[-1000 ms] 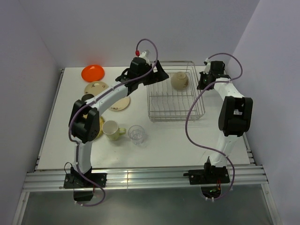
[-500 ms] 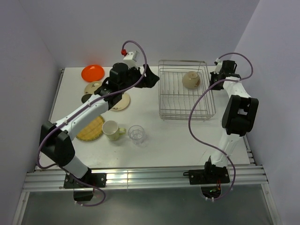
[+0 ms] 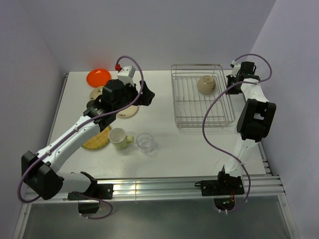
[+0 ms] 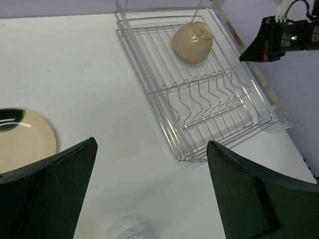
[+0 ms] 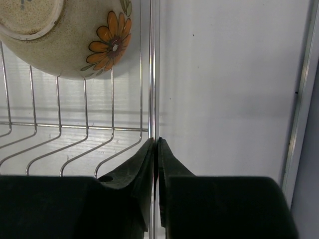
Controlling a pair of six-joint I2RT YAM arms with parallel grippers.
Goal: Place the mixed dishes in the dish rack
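Observation:
The mug still stands on the tabletop outside the rack (image 3: pixel 192 107), so I will bring my open left gripper back and down onto the mug's rim (image 3: pixel 125 133) beside its handle.
The silver wire dish rack (image 3: pixel 192 107) stands at the far right of the table with the cream bowl (image 3: pixel 206 84) lying tilted inside it. My right gripper (image 3: pixel 232 82) is shut on the rack's right rim wire (image 5: pixel 154 74), and the flowered bowl (image 5: pixel 75 35) is just left of it. My left gripper (image 3: pixel 147 97) is open and empty, left of the rack (image 4: pixel 199 94). The orange plate (image 3: pixel 98 77), tan plate (image 3: pixel 99 93), cream plate with dark mark (image 3: pixel 127 110), woven plate (image 3: pixel 97 138), mug (image 3: pixel 118 138) and clear glass (image 3: pixel 145 142) sit on the table at the left.
The left arm crosses above the tan and cream plates. The right wall stands close to the rack's right side. In the left wrist view the cream plate (image 4: pixel 22 139) is at the left edge and the glass (image 4: pixel 127 231) at the bottom.
The rack with the bowl has slid to the right, held by my right gripper. My left gripper has drawn back left, away from the rack's left rim.

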